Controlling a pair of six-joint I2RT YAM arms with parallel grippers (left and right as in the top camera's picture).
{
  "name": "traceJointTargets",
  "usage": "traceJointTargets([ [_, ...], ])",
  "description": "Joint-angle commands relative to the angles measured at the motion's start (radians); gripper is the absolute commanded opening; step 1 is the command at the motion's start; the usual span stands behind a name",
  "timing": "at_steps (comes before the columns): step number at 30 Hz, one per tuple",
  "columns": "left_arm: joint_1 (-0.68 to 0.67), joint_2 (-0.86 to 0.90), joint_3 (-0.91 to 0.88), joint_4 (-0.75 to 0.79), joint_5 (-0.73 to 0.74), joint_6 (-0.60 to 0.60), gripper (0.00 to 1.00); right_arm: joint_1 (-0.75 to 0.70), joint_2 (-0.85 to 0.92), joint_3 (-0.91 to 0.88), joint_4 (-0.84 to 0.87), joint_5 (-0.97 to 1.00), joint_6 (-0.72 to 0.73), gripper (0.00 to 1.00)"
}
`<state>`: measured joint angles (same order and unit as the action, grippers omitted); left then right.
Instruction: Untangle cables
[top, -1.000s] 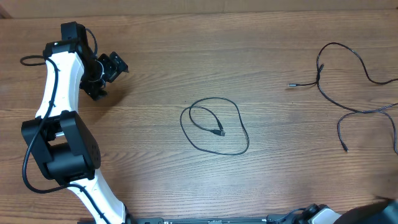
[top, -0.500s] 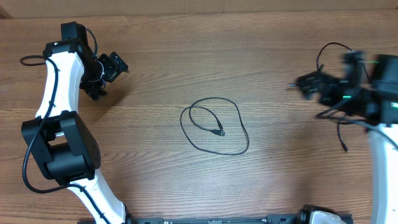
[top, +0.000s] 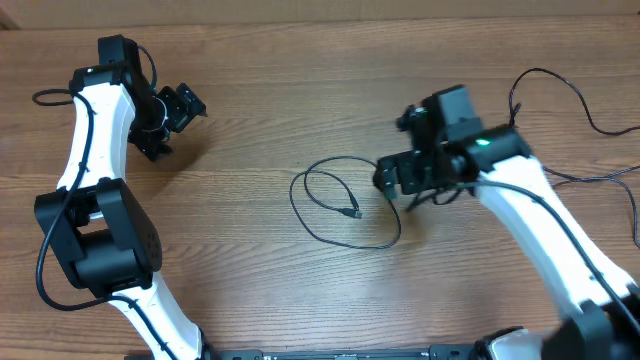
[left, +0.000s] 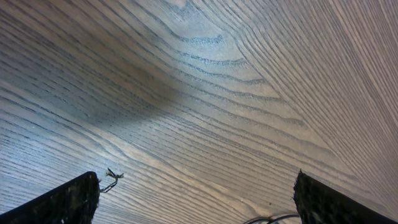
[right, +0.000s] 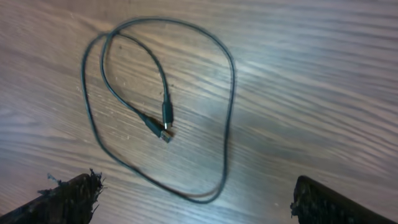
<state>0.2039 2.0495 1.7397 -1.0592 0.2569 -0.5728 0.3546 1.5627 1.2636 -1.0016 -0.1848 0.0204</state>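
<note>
I need to move my right gripper left in the overhead view next and lower it onto the plain cord of the cable (top: 309, 190) (right: 104, 70) beside the crossing, where the cable overlaps itself.
A thin black cable (top: 345, 205) lies in a loose loop at the table's middle, both plug tips inside the loop; it fills the right wrist view (right: 163, 112). More thin black cables (top: 575, 110) lie loose at the far right, partly hidden by my right arm. My right gripper (top: 397, 178) is open and empty, hovering at the loop's right edge. My left gripper (top: 180, 108) is open and empty at the far left, away from the cables; the left wrist view shows bare wood between its fingertips (left: 196, 199).
The wooden table (top: 260, 60) carries only the cables. My left arm's base (top: 238, 353) stands at the front left. A thicker black arm cable (top: 45, 97) loops at the far left edge.
My right arm has swung in from the right edge to the middle loop's right side. The left arm and the cables have not moved.
</note>
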Motion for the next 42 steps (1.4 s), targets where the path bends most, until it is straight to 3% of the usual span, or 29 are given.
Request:
traceJointTargets([
  [1,-0.002,-0.009,-0.005,-0.003,-0.006,0.012,1.0,0.066,0.082,0.0,0.028,0.024,-0.078,1.0],
  [7,-0.002,-0.009,-0.005,-0.003,-0.005,0.012,0.99,0.158,0.207,0.0,0.094,0.027,-0.161,1.0],
  [22,-0.003,-0.009,-0.005,-0.003,-0.005,0.012,1.0,0.245,0.341,0.0,0.336,0.027,-0.16,1.0],
  [38,-0.003,-0.009,-0.005,-0.003,-0.005,0.012,1.0,0.296,0.462,0.0,0.378,0.037,-0.212,1.0],
  [40,-0.003,-0.009,-0.005,-0.003,-0.005,0.012,1.0,0.302,0.463,0.0,0.388,0.061,-0.212,0.95],
  [42,-0.003,-0.009,-0.005,-0.003,-0.006,0.012,1.0,0.308,0.47,0.0,0.4,0.084,-0.212,0.84],
])
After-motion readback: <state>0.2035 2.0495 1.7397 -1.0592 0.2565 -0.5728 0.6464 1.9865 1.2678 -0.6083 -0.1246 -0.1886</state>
